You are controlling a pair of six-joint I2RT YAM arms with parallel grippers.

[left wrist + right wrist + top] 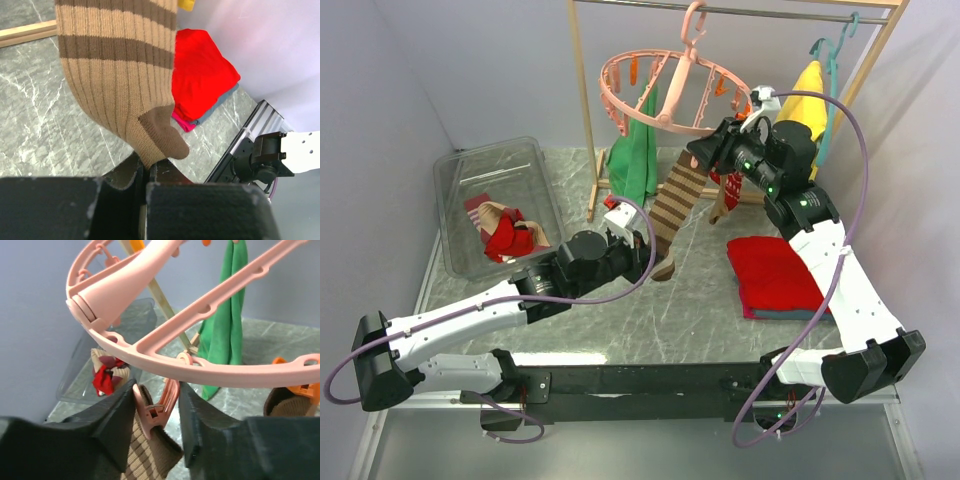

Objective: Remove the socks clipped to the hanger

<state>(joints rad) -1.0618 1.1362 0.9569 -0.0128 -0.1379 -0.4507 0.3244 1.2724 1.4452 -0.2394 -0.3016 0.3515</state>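
The left gripper will next pull the striped sock off the pink clip peg and swing to the left in the top view, over the clear bin, because loose socks lie there.
The salmon-pink hanger hangs from the rail by its hook. A tan-brown striped sock dangles from one of its pink clip pegs. My right gripper is up under the ring, with a finger pressed against each side of that peg; the sock's cuff is still in it. My left gripper is shut on the toe of the same sock, low over the table. Behind my right gripper more socks hang, partly hidden.
A clear bin at the left holds loose socks. A long green cloth hangs from the ring. A folded red cloth lies at the right. A teal hanger with yellow cloth hangs on the wooden rack.
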